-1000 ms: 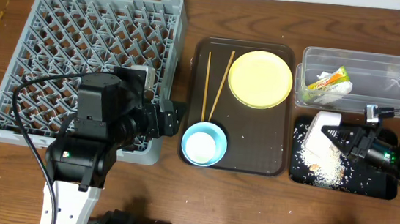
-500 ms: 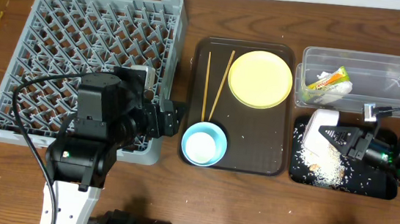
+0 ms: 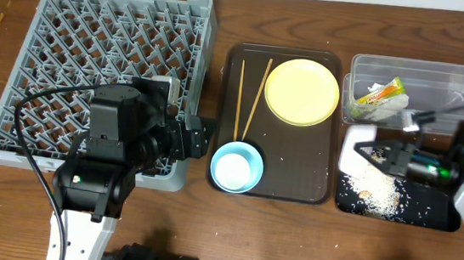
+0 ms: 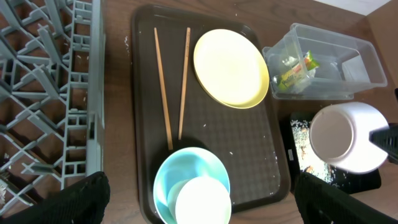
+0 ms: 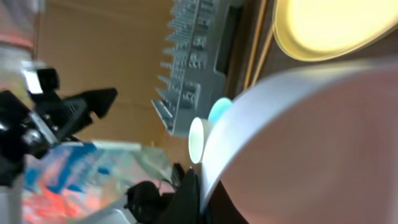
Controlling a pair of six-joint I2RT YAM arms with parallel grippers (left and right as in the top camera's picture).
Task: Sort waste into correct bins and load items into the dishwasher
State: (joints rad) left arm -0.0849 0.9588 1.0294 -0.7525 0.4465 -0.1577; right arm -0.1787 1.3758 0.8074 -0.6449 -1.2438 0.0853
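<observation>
My right gripper swings across and down onto the brown tray's bare near corner next, since that lies below, to its left in the overhead view.
My right gripper is shut on the rim of the white bowl, which is tipped on its side over the left end of the black tray strewn with crumbs. In the right wrist view the bowl fills the lower right of the frame, its rim pinched by my gripper. My left gripper hangs open at the grey dish rack's front right corner, above the light blue bowl holding the white cup. Chopsticks and the yellow plate lie on the brown tray.
The clear tub at the back right holds the green-and-orange wrapper and the white napkin. The rack takes up the left half of the table. Bare wood runs along the front edge.
My right wrist has rolled and the white bowl has tipped further onto its edge, shifting slightly left over the black tray. The left arm has not moved.
</observation>
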